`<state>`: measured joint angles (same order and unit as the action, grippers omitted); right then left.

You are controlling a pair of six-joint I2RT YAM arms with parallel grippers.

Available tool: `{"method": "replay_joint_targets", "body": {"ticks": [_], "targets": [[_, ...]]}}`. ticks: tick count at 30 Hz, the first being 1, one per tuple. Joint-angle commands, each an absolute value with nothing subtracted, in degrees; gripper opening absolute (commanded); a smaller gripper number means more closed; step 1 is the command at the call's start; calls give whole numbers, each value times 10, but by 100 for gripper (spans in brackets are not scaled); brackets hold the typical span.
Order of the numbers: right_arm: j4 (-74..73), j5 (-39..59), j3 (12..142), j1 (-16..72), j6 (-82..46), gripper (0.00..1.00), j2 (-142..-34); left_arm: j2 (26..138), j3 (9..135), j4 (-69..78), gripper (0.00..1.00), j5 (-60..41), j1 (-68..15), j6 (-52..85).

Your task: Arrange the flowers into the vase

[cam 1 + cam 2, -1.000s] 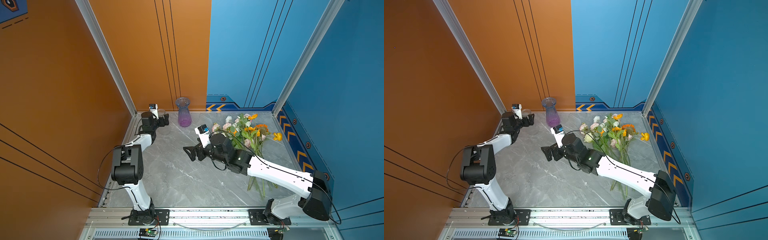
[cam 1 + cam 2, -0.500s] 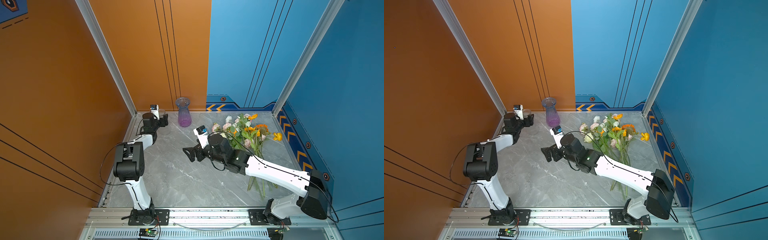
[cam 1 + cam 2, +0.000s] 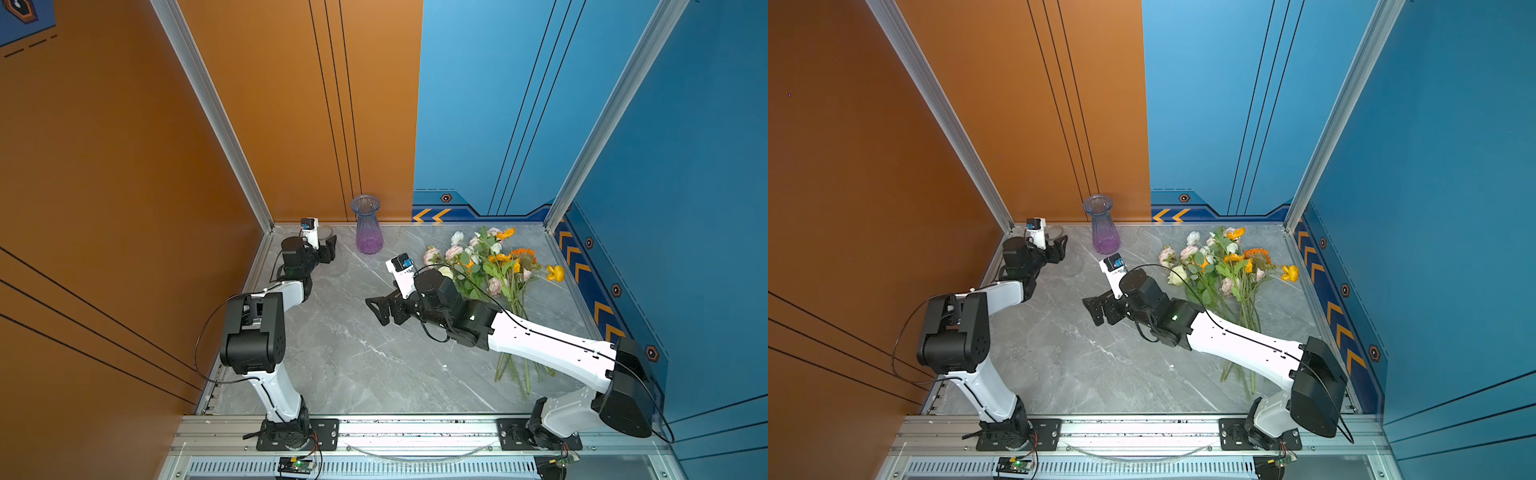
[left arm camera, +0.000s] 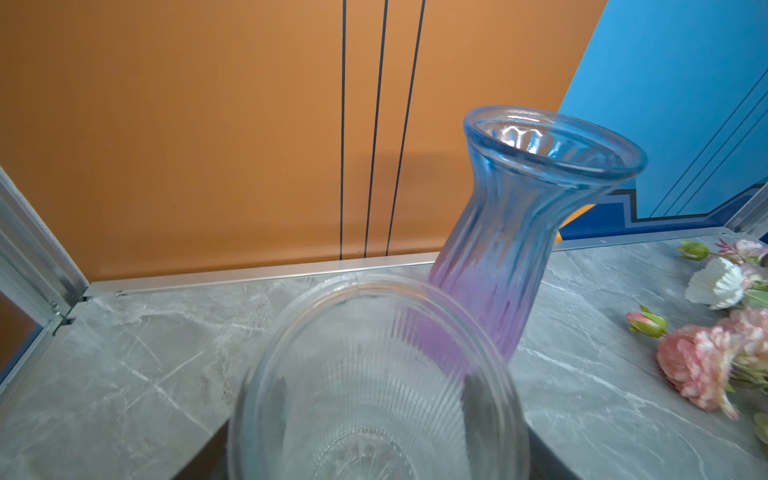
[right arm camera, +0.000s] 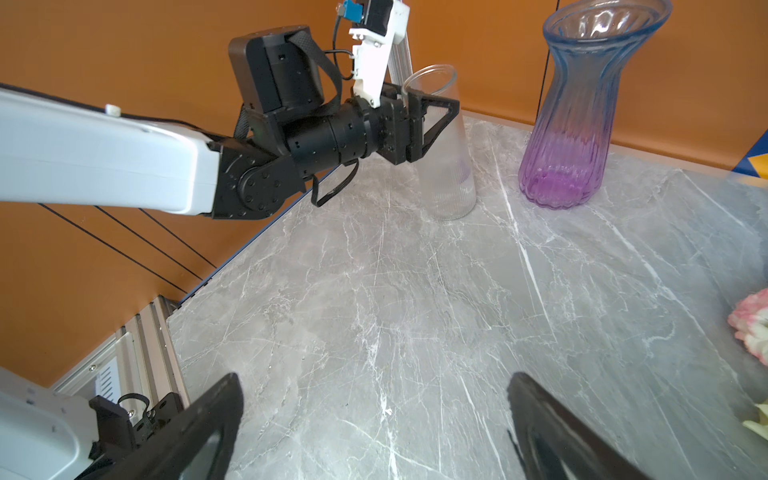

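Observation:
My left gripper carries the clear vase back toward the flowers next, then releases it on the bare spot in the middle of the table [image 3: 405, 330], since that spot lies between the gripper and the bunch.
The flowers [image 3: 490, 266] [image 3: 1221, 266] lie in a bunch at the table's right, pink, white and orange blooms toward the back; one pink bloom [image 4: 702, 365] [image 5: 752, 324] shows in the right wrist view. A blue-to-purple ribbed vase [image 3: 368, 232] [image 3: 1105, 232] [image 4: 519, 232] [image 5: 577, 116] stands upright at the back wall. Left of it stands a clear ribbed glass vase [image 5: 446, 174] [image 4: 374, 374], with my left gripper [image 3: 328, 251] [image 3: 1059, 249] [image 5: 432, 120] shut on its upper part. My right gripper [image 3: 376, 311] [image 3: 1094, 309] [image 5: 374, 415] hangs open and empty over mid-table.
Orange walls close off the left and back left, blue walls [image 3: 685, 208] the back right and right. The right arm [image 3: 540, 340] crosses over the flower stems. An aluminium rail [image 3: 415, 428] runs along the table's front edge.
My left gripper has shut round the clear glass vase after standing open beside it. The left arm edged toward the front. The right arm has hardly moved.

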<state>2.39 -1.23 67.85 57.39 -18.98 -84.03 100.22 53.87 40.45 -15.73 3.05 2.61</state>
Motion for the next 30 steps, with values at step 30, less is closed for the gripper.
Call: {"method": "replay_joint_targets", "body": {"ticks": [30], "targets": [[134, -68, 345, 409, -277, 100, -490, 735, 324, 435, 47, -4, -411, -72]]}}
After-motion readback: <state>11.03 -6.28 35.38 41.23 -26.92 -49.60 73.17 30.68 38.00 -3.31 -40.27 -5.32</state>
